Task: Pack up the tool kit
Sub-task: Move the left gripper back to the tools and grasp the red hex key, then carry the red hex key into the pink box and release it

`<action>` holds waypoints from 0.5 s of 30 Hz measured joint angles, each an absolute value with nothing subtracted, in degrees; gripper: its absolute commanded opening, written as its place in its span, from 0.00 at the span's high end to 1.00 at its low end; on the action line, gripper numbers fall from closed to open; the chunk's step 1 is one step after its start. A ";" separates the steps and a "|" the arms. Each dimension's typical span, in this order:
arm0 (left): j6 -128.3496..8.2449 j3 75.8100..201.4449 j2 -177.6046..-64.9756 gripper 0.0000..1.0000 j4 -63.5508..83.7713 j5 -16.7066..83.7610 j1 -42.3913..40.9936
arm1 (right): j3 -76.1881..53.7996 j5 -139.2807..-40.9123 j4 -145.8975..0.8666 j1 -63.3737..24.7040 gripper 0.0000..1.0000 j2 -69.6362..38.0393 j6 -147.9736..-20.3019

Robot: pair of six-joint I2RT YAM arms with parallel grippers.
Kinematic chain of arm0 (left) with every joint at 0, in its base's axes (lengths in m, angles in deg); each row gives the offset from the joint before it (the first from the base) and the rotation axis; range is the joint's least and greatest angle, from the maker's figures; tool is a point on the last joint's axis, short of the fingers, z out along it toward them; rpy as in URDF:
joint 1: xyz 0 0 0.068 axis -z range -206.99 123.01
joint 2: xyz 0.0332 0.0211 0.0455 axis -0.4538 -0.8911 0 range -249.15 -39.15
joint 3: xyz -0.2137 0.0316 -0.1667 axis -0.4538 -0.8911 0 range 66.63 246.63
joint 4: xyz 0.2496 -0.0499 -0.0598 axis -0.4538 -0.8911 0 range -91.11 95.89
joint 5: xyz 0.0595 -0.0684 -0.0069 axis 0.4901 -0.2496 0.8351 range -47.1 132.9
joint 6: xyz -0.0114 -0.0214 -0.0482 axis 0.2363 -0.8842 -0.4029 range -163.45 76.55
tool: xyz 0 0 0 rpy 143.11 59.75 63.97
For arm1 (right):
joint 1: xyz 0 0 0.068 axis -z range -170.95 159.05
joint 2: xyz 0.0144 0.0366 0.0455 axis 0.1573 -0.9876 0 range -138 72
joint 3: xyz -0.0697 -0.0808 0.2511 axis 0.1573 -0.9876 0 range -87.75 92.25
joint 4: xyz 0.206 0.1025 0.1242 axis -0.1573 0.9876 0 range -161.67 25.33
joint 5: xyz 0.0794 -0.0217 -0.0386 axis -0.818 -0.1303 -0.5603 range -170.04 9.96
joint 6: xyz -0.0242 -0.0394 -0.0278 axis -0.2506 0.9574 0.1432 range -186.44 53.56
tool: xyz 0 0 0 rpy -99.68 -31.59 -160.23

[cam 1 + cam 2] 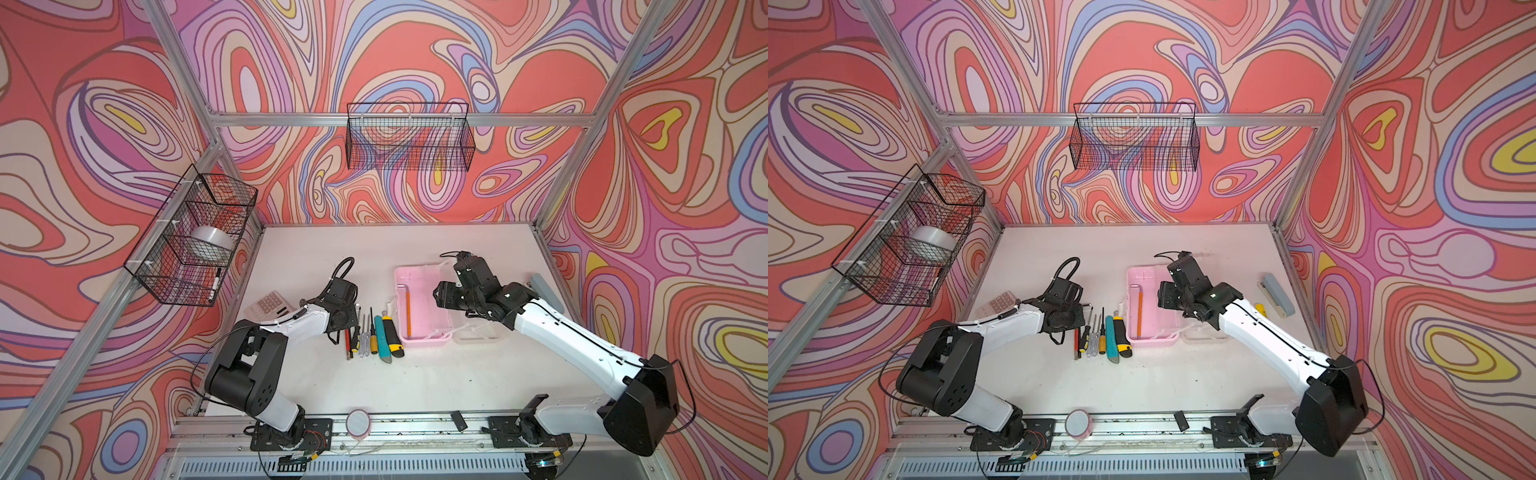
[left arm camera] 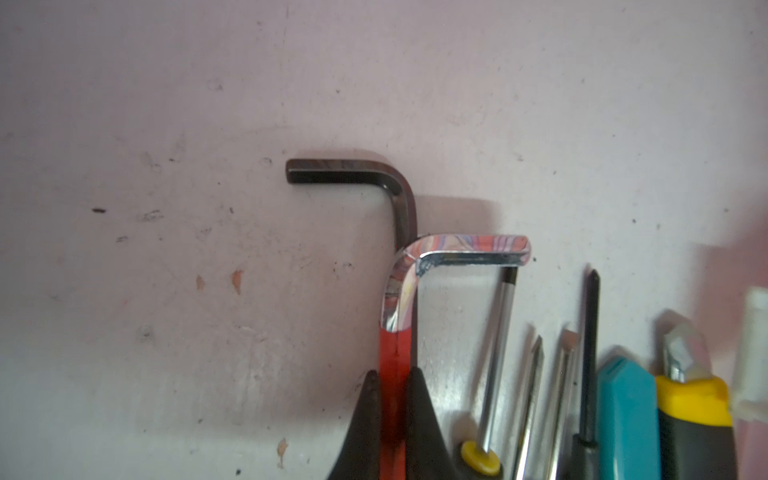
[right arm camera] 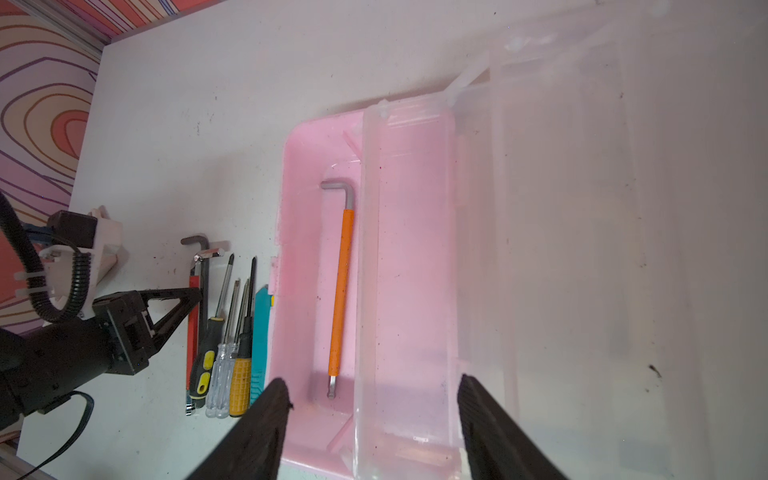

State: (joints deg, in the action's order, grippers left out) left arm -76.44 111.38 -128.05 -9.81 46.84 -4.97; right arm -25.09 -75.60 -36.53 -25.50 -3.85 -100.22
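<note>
My left gripper is going to lift next, cross the tool row, and come down over the case's bottom beside the orange-sleeved hex key (image 1: 408, 311) to release, because that spot is bare.
The tool kit's pale pink case (image 1: 428, 291) (image 1: 1154, 299) (image 3: 316, 257) lies open, its translucent lid (image 3: 582, 249) folded out to the right. An orange-sleeved hex key (image 3: 341, 291) (image 1: 408, 311) lies inside. Left of the case is a row of tools: a black hex key (image 2: 353, 174), screwdrivers (image 1: 365, 332), a teal tool (image 1: 382, 336) and a black-yellow utility knife (image 1: 392, 336). My left gripper (image 2: 394, 399) (image 3: 199, 293) is shut on the red-sleeved hex key (image 2: 392, 357) at the row's left end. My right gripper (image 3: 374, 415) (image 1: 442, 295) hangs open above the case and holds nothing.
A pinkish calculator (image 1: 270, 305) lies behind the left arm. A grey-blue bar (image 1: 1277, 295) sits near the table's right edge. Wire baskets hang on the left wall (image 1: 195, 237) and the back rail (image 1: 409, 137). A round pink object (image 1: 358, 423) rests on the front rail.
</note>
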 measured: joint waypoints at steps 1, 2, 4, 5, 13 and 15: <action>-76.20 111.44 -127.72 1.00 -10.49 46.80 -4.97 | -25.09 -75.60 -36.53 -25.50 0.32 -3.85 -100.22; -76.00 111.58 -127.33 1.00 -11.15 46.80 -4.97 | -25.09 -75.60 -36.53 -25.50 0.32 -3.85 -100.22; -75.54 111.90 -126.13 1.00 -12.48 46.80 -4.97 | -25.09 -75.57 -36.53 -25.50 0.32 -3.87 -100.22; -75.26 112.34 -125.32 1.00 -13.38 46.78 -4.97 | -25.09 -75.57 -36.55 -25.50 0.32 -3.87 -100.20; -76.74 117.17 -116.73 1.00 -16.15 41.44 -4.97 | -24.74 -75.05 -36.38 -25.50 0.32 -4.62 -99.76; -78.84 118.11 -115.42 1.00 -15.17 39.08 -4.33 | -24.31 -74.90 -36.27 -25.50 0.32 -4.62 -99.56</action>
State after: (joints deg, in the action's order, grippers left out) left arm -78.84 118.11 -115.42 -15.17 39.08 -4.33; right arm -24.31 -74.90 -36.27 -25.50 -4.62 -99.56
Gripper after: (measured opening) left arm 0.088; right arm 0.683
